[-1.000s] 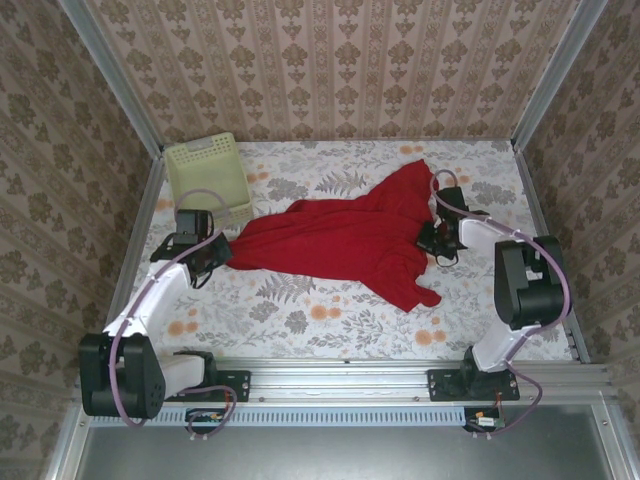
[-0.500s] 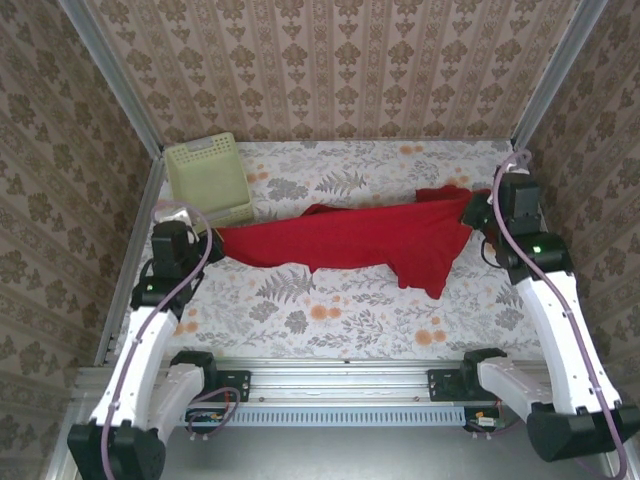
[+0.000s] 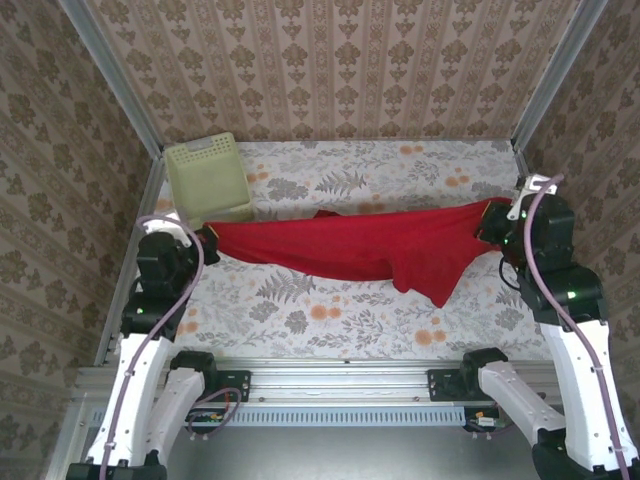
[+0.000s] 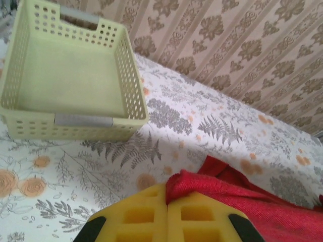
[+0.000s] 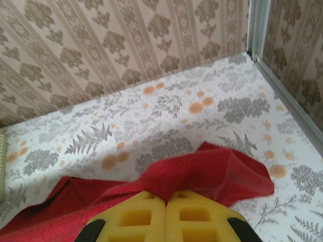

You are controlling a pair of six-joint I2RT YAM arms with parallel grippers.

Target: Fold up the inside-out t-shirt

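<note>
My right gripper should next go down and outward, then let go of the t-shirt's end well above the tabletop, as the t-shirt hangs stretched.
The red t-shirt (image 3: 350, 245) hangs stretched in a long band across the table between both arms, with a loose flap drooping at its right of middle. My left gripper (image 3: 207, 240) is shut on the shirt's left end; in the left wrist view the red cloth (image 4: 237, 194) is pinched between the yellow pads (image 4: 139, 214). My right gripper (image 3: 492, 222) is shut on the shirt's right end; in the right wrist view the cloth (image 5: 202, 171) bunches up out of the closed yellow pads (image 5: 194, 214).
A pale yellow-green perforated basket (image 3: 207, 180) stands empty at the back left, just behind the left gripper, its wall (image 4: 130, 75) close in the left wrist view. The floral table (image 3: 340, 310) is walled on three sides, and a metal rail (image 3: 340, 385) runs along the front.
Both arms have lifted and pulled apart, each holding an end. The crumpled shirt has been drawn off the table into a taut band.
</note>
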